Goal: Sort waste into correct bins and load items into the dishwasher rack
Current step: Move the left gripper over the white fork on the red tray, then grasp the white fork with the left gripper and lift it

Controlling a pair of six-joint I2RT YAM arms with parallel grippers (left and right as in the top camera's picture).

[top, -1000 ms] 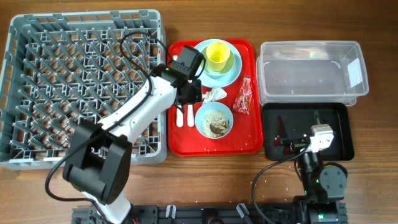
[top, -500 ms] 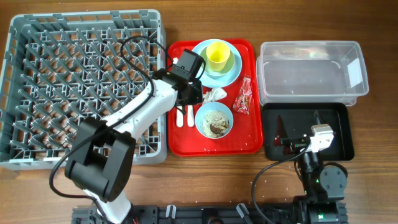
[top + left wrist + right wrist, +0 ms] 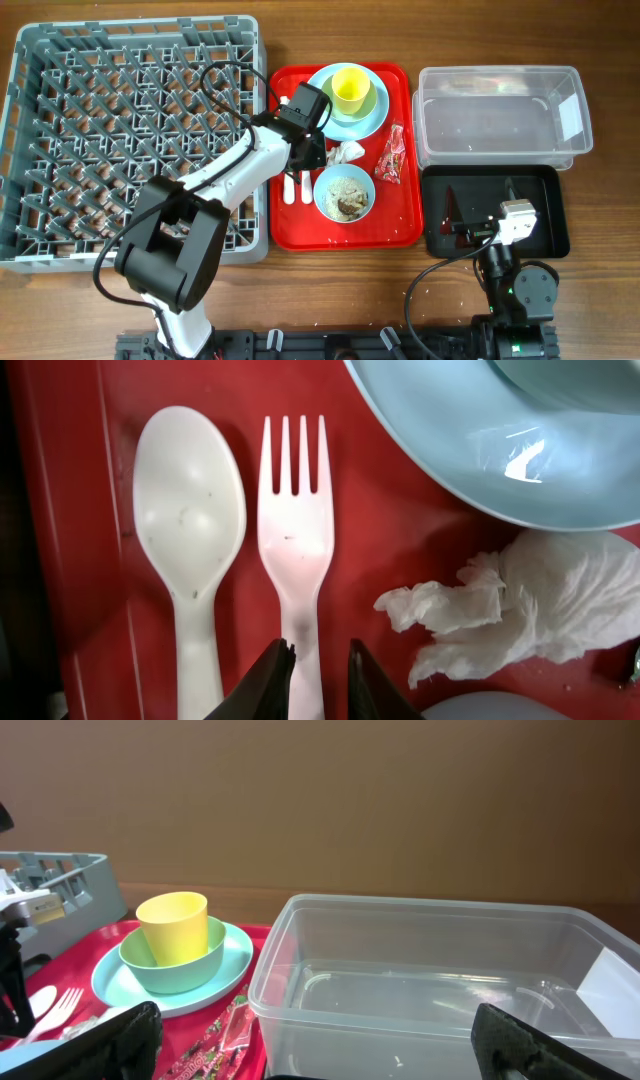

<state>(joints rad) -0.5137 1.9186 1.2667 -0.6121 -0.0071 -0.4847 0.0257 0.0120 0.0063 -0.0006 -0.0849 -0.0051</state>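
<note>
Next, my left gripper lifts the white fork (image 3: 295, 530), shifts left in the overhead view and lowers it into the rack's empty tray-side slots to release it there.
My left gripper (image 3: 318, 678) is low over the red tray, its jaws part open above the handle of the white fork (image 3: 295, 530), which lies flat. The white spoon (image 3: 190, 510) lies just left of it. The crumpled tissue (image 3: 530, 600) lies to the right, below the pale blue plate (image 3: 450, 450). From overhead, the yellow cup (image 3: 350, 88) stands in a greenish bowl on the plate (image 3: 378, 118). The pale blue bowl (image 3: 345, 192) holds rice and brown scraps. The red wrapper (image 3: 391, 158) lies beside it. My right gripper (image 3: 315, 1055) is open and empty over the black tray (image 3: 540, 215).
The grey dishwasher rack (image 3: 130, 130) fills the left half of the table. The red tray (image 3: 400, 228) sits in the middle. The clear tub (image 3: 500, 110) stands at the right, behind the black tray. A few rice grains lie on the table near the front.
My left arm's elbow has shifted slightly to the right, while its gripper stayed over the cutlery. The right arm has not moved.
</note>
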